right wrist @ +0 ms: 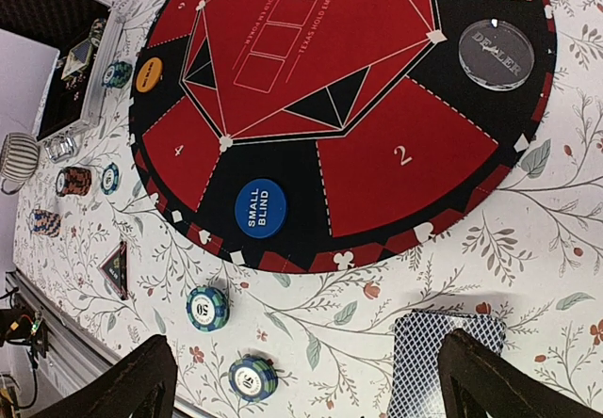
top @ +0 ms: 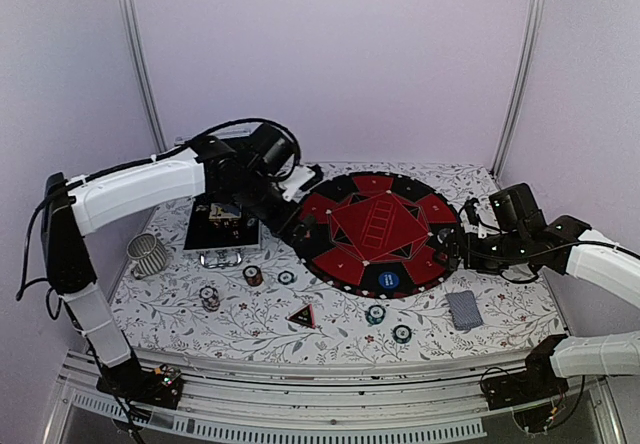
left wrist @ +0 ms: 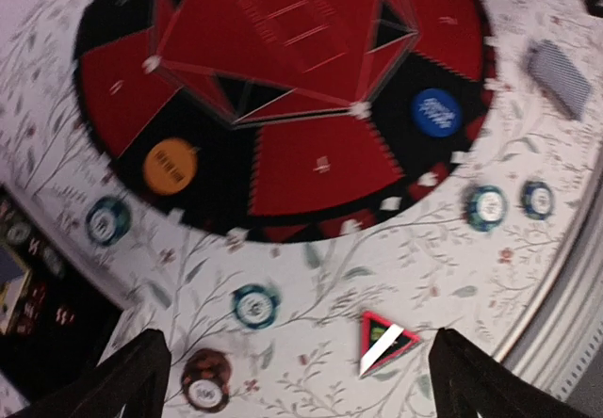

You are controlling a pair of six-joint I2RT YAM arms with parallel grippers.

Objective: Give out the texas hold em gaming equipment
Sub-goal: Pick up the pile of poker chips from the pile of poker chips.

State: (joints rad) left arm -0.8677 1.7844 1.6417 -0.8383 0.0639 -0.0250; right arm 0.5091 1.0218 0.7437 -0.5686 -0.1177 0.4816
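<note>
The brown chip stack (top: pixel 253 276) (left wrist: pixel 205 381) stands below my left gripper and to its left in the top view, so the open fingers come down that way around it next.
My left gripper (top: pixel 298 227) hangs open over the left rim of the round red-and-black mat (top: pixel 375 226), with nothing between its fingers (left wrist: pixel 132 380). An orange button (left wrist: pixel 170 167) lies on the mat's black edge. A blue button (top: pixel 388 281) and a dark dealer button (right wrist: pixel 497 53) also lie on the mat. Teal chips (top: pixel 375 314) (top: pixel 401 334) (top: pixel 286 277), a stack of red-and-black chips (top: pixel 253 275) and the red-black triangle (top: pixel 302 315) rest on the cloth in front. My right gripper (top: pixel 447 254) is open at the mat's right edge, above the stack of cards (right wrist: pixel 443 361).
A black silver-edged case (top: pixel 222 226) lies open at the back left, under my left arm. A ribbed metal cup (top: pixel 148 255) stands near the left table edge. A mixed chip stack (top: pixel 209 297) sits in front of the case.
</note>
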